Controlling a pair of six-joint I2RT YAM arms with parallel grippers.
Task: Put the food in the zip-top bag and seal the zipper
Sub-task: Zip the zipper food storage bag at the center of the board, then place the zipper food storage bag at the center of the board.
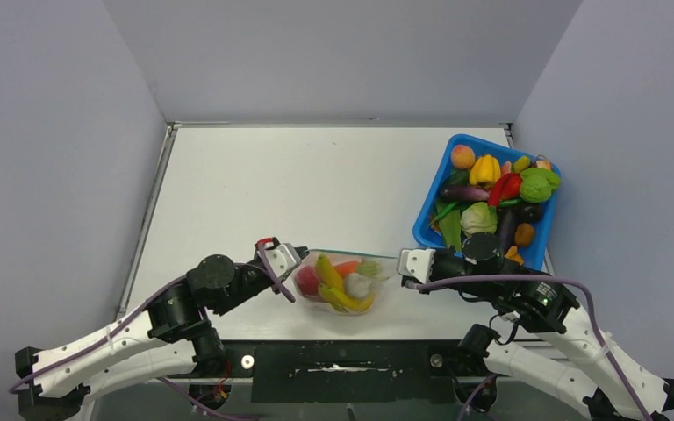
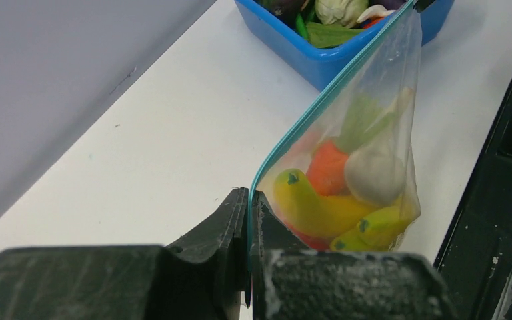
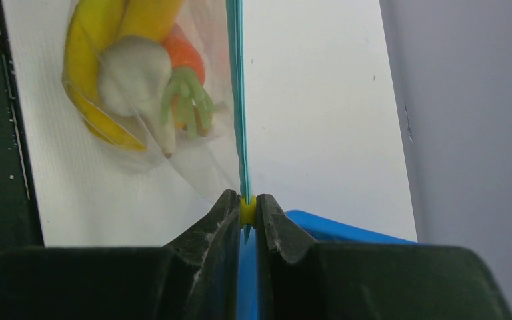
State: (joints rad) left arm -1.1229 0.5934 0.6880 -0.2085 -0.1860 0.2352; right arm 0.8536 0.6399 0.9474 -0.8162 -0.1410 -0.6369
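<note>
Next, my right gripper moves outward over the bare tabletop beyond the bag and releases the yellow slider, as that open space lies outward of it.
The clear zip-top bag hangs stretched between both grippers near the table's front edge. Inside it are yellow bananas, an orange-red piece, a white garlic-like piece and a red fruit. The teal zipper runs taut along the bag's top edge. My left gripper is shut on the zipper's left end. My right gripper is shut on the small yellow slider at the zipper's right end.
A blue plastic bin full of toy vegetables and fruit stands at the right, just behind my right gripper. It also shows in the left wrist view. The black mounting rail runs along the table's front edge.
</note>
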